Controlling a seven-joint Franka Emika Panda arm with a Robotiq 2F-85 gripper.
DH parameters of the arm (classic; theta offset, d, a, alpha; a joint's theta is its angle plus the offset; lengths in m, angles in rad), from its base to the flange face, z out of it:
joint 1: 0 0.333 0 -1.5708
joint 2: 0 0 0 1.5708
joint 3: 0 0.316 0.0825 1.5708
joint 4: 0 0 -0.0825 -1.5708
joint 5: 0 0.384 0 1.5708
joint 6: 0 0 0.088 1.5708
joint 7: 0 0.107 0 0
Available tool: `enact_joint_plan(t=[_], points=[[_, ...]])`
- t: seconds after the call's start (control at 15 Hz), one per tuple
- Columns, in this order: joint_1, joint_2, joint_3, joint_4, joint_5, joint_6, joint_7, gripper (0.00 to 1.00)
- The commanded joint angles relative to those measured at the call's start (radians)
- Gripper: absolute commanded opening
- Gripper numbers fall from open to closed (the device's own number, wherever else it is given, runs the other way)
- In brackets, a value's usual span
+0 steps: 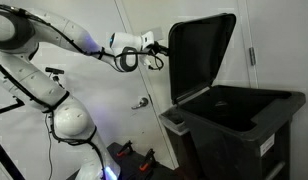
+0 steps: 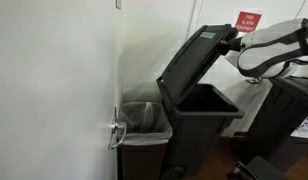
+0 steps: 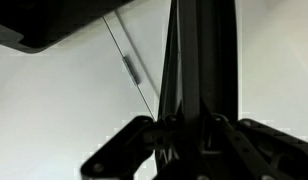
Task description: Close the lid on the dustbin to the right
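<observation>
The lid is still open, so next the robot's gripper should bring the lid's free edge down in an arc to the dustbin's thick rim [image 1: 214, 126] and let go of it there.
The dustbin [image 1: 249, 125] is a big black plastic bin with a thick rim, and it shows in both exterior views [image 2: 199, 135]. Its lid [image 1: 201, 55] stands open, tilted up from the hinge [image 2: 192, 62]. My gripper [image 1: 157, 55] is at the lid's free upper edge [image 2: 234, 40]. In the wrist view the lid's rim [image 3: 204, 50] runs as a dark vertical band between the two fingers [image 3: 199, 125], which sit against it on both sides. The gripper looks shut on the lid's rim.
A smaller dark brown bin [image 2: 144, 120] with a liner stands beside the dustbin, against the wall [image 1: 175, 118]. A door handle [image 2: 116, 132] sticks out of the white door. A red sign [image 2: 247, 20] hangs on the far wall.
</observation>
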Motion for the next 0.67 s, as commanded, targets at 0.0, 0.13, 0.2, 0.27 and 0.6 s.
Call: enact_joint_plan(t=[0.0, 0.13, 0.2, 0.27, 0.6], points=[[0.235, -0.022, -0.278, -0.003, -0.072, 0.001, 0.112, 0.03], [0.364, -0.054, -0.452, -0.024, -0.107, 0.001, 0.107, 0.03], [0.426, -0.071, -0.539, -0.033, -0.119, 0.001, 0.098, 0.03], [0.487, -0.090, -0.625, -0.041, -0.135, 0.002, 0.084, 0.03], [0.479, -0.068, -0.633, -0.038, -0.153, 0.003, 0.001, 0.11]])
